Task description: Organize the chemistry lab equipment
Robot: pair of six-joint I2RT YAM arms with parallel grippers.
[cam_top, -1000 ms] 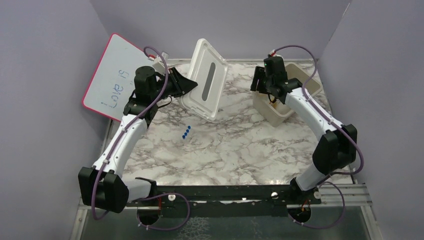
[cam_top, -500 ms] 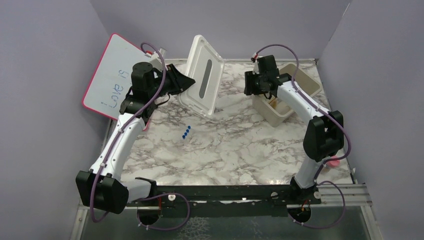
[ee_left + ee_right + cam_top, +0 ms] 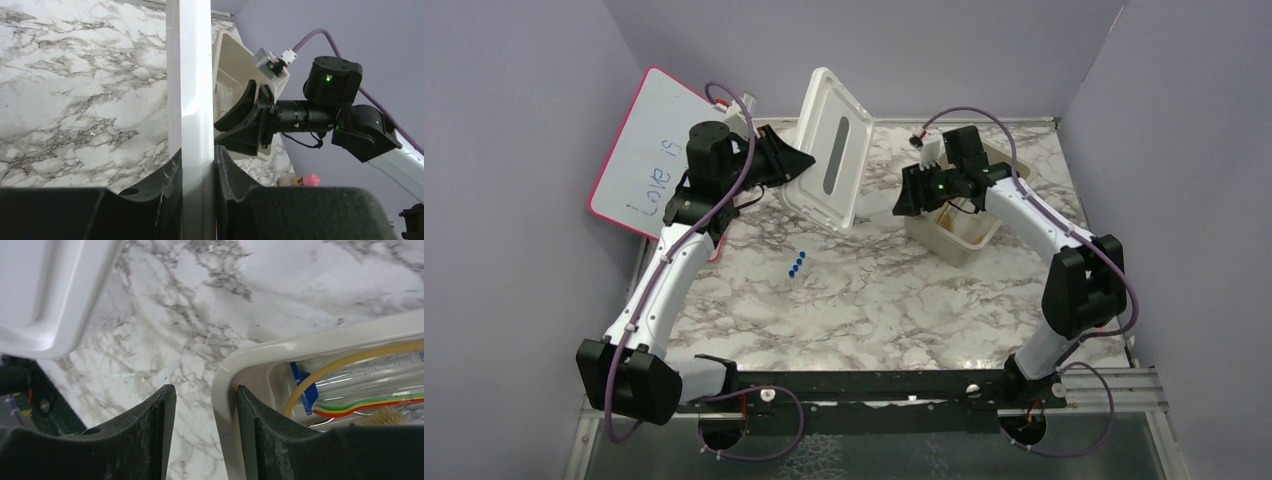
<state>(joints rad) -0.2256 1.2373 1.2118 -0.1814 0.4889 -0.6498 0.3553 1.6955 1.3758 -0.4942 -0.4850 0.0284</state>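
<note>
The left gripper moves the lid to the right in the top view next, onto the rim of the uncovered bin there, and releases it.
A beige bin stands at the back right of the marble table. Inside it I see an amber rubber tube, a green-orange stick, a blue piece and tan brush bristles. My right gripper is open and straddles the bin's left rim: one finger rests against the inner wall, the other stands off the outside. The left gripper is shut on the edge of the white lid, holding it upright at the back centre. Several tiny blue pieces lie on the table.
A pink-framed whiteboard leans at the back left behind the left arm. A pink-capped bottle lies on the table right of the bin. Purple walls close in the back and both sides.
The right arm swung left and lower onto the bin's left rim, and the bin shifted left toward the lid. Its jaws narrowed. The left gripper kept the lid nearly still.
</note>
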